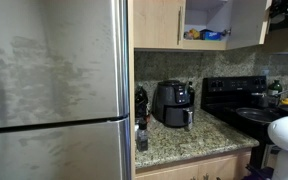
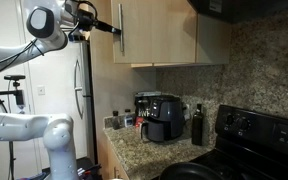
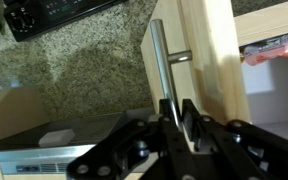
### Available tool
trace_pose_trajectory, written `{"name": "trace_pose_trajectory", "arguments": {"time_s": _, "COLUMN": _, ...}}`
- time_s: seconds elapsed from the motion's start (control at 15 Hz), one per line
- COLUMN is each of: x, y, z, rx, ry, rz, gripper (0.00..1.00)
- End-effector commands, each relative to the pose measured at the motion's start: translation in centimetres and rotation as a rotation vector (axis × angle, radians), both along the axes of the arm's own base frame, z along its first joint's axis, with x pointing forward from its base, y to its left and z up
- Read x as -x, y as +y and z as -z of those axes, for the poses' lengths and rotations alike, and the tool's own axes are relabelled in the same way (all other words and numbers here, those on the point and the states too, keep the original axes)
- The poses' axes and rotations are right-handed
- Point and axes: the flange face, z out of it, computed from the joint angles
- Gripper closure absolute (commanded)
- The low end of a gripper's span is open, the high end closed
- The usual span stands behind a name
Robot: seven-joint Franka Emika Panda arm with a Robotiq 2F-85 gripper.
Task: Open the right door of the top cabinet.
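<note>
I should back my shut gripper away from the vertical bar handle [image 2: 121, 31] and lower it next, then open my gripper, since the door already stands open and the white interior already shows.
The top cabinet [image 1: 156, 22] hangs above the granite counter. Its right door [image 1: 248, 20] stands partly open, and the white interior [image 1: 206, 14] holds packaged items. In an exterior view my gripper [image 2: 115, 28] is at the slim metal handle [image 2: 121, 42] on the door [image 2: 159, 30]. In the wrist view my gripper [image 3: 174, 112] is shut at the vertical bar handle [image 3: 158, 60] without holding it, next to the door's tan edge [image 3: 212, 50]. The gripper is partly in view in the exterior view that shows the cabinet interior.
A big stainless fridge [image 1: 54, 90] fills one side. On the granite counter [image 1: 184, 140] stand a black air fryer [image 1: 173, 103] and bottles [image 1: 141, 135]. A black stove [image 1: 239, 100] sits beside them. A red and orange packet [image 3: 274, 47] lies inside the cabinet.
</note>
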Motion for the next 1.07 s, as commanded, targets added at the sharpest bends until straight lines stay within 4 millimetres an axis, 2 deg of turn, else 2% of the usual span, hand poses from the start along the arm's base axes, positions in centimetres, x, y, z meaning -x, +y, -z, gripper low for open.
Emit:
{"name": "trace_pose_trajectory", "arguments": {"time_s": 0.0, "x": 2.9, "y": -3.8, "z": 1.9, "rx": -0.038, "ry": 0.043, "rz": 0.18, "gripper": 0.96}}
{"name": "trace_pose_trajectory", "arguments": {"time_s": 0.27, "x": 5.9, "y": -7.4, "z": 3.4, "rx": -0.119, "ry": 0.074, "rz": 0.39, "gripper": 0.96}}
{"name": "trace_pose_trajectory", "arguments": {"time_s": 0.6, "x": 7.5, "y": -8.6, "z": 4.3, "rx": -0.187, "ry": 0.156, "rz": 0.606, "gripper": 0.96}}
{"name": "trace_pose_trajectory", "arguments": {"time_s": 1.0, "x": 8.6, "y": -9.5, "z": 5.1, "rx": -0.421, "ry": 0.423, "rz": 0.528, "gripper": 0.96}}
